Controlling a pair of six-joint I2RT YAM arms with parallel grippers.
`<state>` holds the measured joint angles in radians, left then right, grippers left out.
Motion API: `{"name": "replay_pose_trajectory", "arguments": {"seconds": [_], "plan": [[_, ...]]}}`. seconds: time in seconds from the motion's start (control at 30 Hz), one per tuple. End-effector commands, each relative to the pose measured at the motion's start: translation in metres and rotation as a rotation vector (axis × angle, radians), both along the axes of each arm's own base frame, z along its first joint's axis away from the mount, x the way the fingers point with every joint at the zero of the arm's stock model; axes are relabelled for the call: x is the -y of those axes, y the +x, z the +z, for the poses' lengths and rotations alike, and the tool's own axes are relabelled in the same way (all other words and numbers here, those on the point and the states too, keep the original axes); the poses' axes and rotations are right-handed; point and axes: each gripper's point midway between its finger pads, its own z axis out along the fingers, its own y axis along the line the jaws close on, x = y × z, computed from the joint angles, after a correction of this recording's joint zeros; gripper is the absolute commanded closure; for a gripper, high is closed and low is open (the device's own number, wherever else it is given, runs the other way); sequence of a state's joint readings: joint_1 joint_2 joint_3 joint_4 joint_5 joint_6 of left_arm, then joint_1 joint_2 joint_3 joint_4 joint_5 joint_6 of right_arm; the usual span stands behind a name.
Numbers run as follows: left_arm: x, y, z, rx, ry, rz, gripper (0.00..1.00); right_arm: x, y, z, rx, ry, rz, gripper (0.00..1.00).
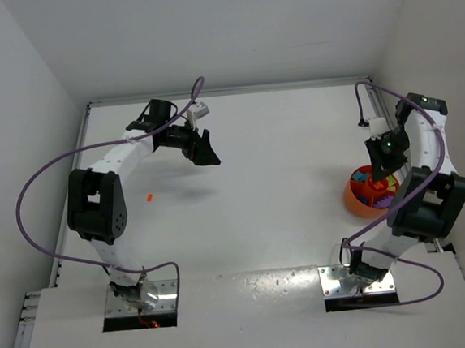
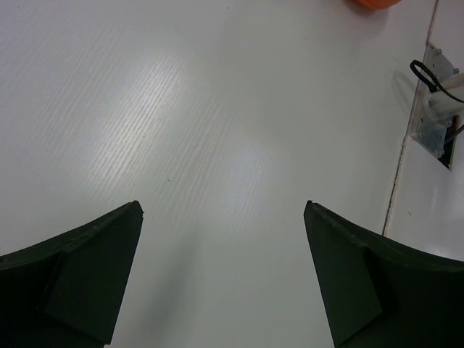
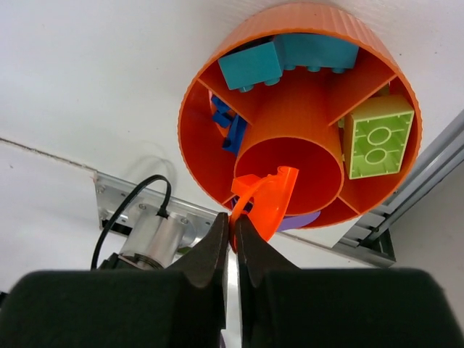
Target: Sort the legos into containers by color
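Observation:
My left gripper swings left in the top view and down onto the unsorted tiny orange lego next, since the lego lies below it and to that side.
The round orange bowl [image 3: 312, 14] with inner dividers stands at the right side of the table [image 1: 363, 197]. Its compartments hold teal bricks [image 3: 250, 67], a yellow-green brick [image 3: 377, 138], small blue pieces [image 3: 230, 127] and a purple piece [image 3: 301, 220], mostly hidden. My right gripper [image 3: 233, 221] hangs over the bowl [image 1: 377, 173], shut on a thin curved orange lego [image 3: 270, 199] that reaches over the bowl's centre cup. Another tiny orange lego [image 1: 149, 197] lies on the table at the left. My left gripper [image 1: 204, 152] is open above bare table at the back left [image 2: 223, 206], holding nothing.
White walls close the table on the left, back and right. A metal rail [image 3: 406, 210] runs beside the bowl along the right edge. The arms' base plates [image 1: 349, 280] and purple cables [image 1: 45, 174] sit at the near edge.

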<state>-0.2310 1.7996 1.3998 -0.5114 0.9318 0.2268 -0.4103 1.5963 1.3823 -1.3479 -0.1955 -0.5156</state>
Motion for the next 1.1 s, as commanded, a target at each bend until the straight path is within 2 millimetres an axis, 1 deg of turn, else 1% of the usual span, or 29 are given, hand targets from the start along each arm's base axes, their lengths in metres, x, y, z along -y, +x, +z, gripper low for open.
{"name": "replay_pose_trajectory", "arguments": {"seconds": [0.0, 0.07, 0.1, 0.13, 0.17, 0.23, 0.27, 0.37, 0.4, 0.43, 0.47, 0.5, 0.53, 0.57, 0.6, 0.63, 0.67, 0.7, 0.73, 0.77, 0.8, 0.83, 0.87, 0.9, 0.93, 0.97, 1.0, 1.03, 1.07], "plan": [[-0.002, 0.008, 0.006, 0.012, -0.006, 0.015, 0.0, -0.008, -0.013, -0.003, -0.071, 0.052, -0.002, 0.94], [-0.004, 0.01, 0.004, -0.005, 0.008, 0.042, 0.0, -0.008, -0.013, -0.005, -0.08, 0.056, -0.002, 0.89], [-0.005, 0.013, 0.002, -0.004, 0.016, 0.049, 0.0, -0.006, -0.014, -0.007, -0.089, 0.061, -0.011, 0.84], [-0.004, 0.013, 0.002, -0.015, 0.014, 0.055, 0.0, -0.006, -0.014, -0.007, -0.089, 0.061, -0.011, 0.82], [-0.006, 0.014, 0.001, -0.013, 0.023, 0.063, 0.0, -0.003, -0.012, -0.007, -0.09, 0.062, -0.021, 0.77], [-0.007, 0.016, -0.001, -0.027, 0.035, 0.087, 0.0, -0.003, -0.008, -0.007, -0.085, 0.071, -0.021, 0.7], [-0.007, 0.016, -0.001, -0.027, 0.035, 0.087, 0.0, 0.0, -0.005, -0.004, -0.071, 0.065, -0.03, 0.7], [-0.01, 0.018, -0.003, -0.03, 0.051, 0.107, 0.0, 0.003, 0.001, -0.004, -0.065, 0.062, -0.03, 0.69], [-0.011, 0.019, -0.004, -0.041, 0.058, 0.124, 0.0, 0.005, 0.004, -0.001, -0.052, 0.057, -0.03, 0.66], [-0.014, 0.024, 0.001, -0.017, 0.05, 0.134, 0.0, 0.005, 0.006, 0.003, -0.036, 0.049, -0.03, 0.64], [-0.014, 0.02, 0.002, -0.038, 0.038, 0.154, 0.0, 0.007, 0.008, 0.005, -0.023, 0.044, -0.019, 0.63], [-0.019, 0.024, 0.004, -0.031, 0.034, 0.185, 0.0, 0.01, 0.014, 0.014, 0.015, 0.026, -0.007, 0.63], [-0.022, 0.032, 0.008, 0.009, 0.04, 0.225, 0.0, 0.009, 0.018, 0.018, 0.032, 0.019, 0.003, 0.63], [-0.025, 0.034, 0.016, 0.034, 0.046, 0.253, 0.0, 0.009, 0.023, 0.026, 0.066, 0.003, 0.023, 0.62], [-0.032, 0.038, 0.019, 0.047, 0.058, 0.281, 0.0, 0.01, 0.03, 0.039, 0.118, -0.011, 0.024, 0.62], [-0.042, 0.043, 0.02, 0.063, 0.079, 0.322, 0.0, 0.011, 0.039, 0.049, 0.163, -0.013, 0.026, 0.56], [-0.046, 0.044, 0.025, 0.074, 0.076, 0.332, 0.0, 0.011, 0.044, 0.055, 0.189, -0.012, 0.027, 0.56], [-0.052, 0.044, 0.025, 0.076, 0.089, 0.331, 0.0, 0.005, 0.051, 0.062, 0.224, 0.007, 0.04, 0.55], [-0.059, 0.042, 0.026, 0.07, 0.098, 0.34, 0.0, 0.004, 0.056, 0.069, 0.251, 0.011, 0.042, 0.55], [-0.066, 0.044, 0.03, 0.079, 0.096, 0.356, 0.0, 0.001, 0.065, 0.077, 0.284, 0.019, 0.048, 0.55], [-0.083, 0.044, 0.032, 0.075, 0.098, 0.395, 0.0, -0.009, 0.076, 0.079, 0.305, 0.052, 0.061, 0.55], [-0.091, 0.041, 0.033, 0.067, 0.097, 0.398, 0.0, -0.015, 0.08, 0.08, 0.309, 0.069, 0.071, 0.55], [-0.1, 0.04, 0.031, 0.057, 0.108, 0.411, 0.0, -0.021, 0.086, 0.083, 0.334, 0.075, 0.091, 0.55], [-0.114, 0.038, 0.032, 0.054, 0.12, 0.433, 0.0, -0.037, 0.096, 0.08, 0.34, 0.102, 0.122, 0.55], [-0.123, 0.037, 0.03, 0.073, 0.155, 0.422, 0.0, -0.046, 0.098, 0.078, 0.328, 0.112, 0.14, 0.55], [-0.13, 0.026, 0.023, 0.029, 0.189, 0.414, 0.0, -0.057, 0.1, 0.065, 0.298, 0.139, 0.167, 0.55], [-0.136, 0.022, 0.018, 0.021, 0.216, 0.406, 0.0, -0.066, 0.103, 0.06, 0.29, 0.146, 0.195, 0.55], [-0.146, 0.021, 0.021, 0.043, 0.251, 0.412, 0.02, -0.087, 0.11, 0.059, 0.311, 0.158, 0.256, 0.55], [-0.16, 0.018, 0.014, 0.028, 0.31, 0.457, 0.04, -0.096, 0.114, 0.052, 0.306, 0.164, 0.286, 0.55]]}}
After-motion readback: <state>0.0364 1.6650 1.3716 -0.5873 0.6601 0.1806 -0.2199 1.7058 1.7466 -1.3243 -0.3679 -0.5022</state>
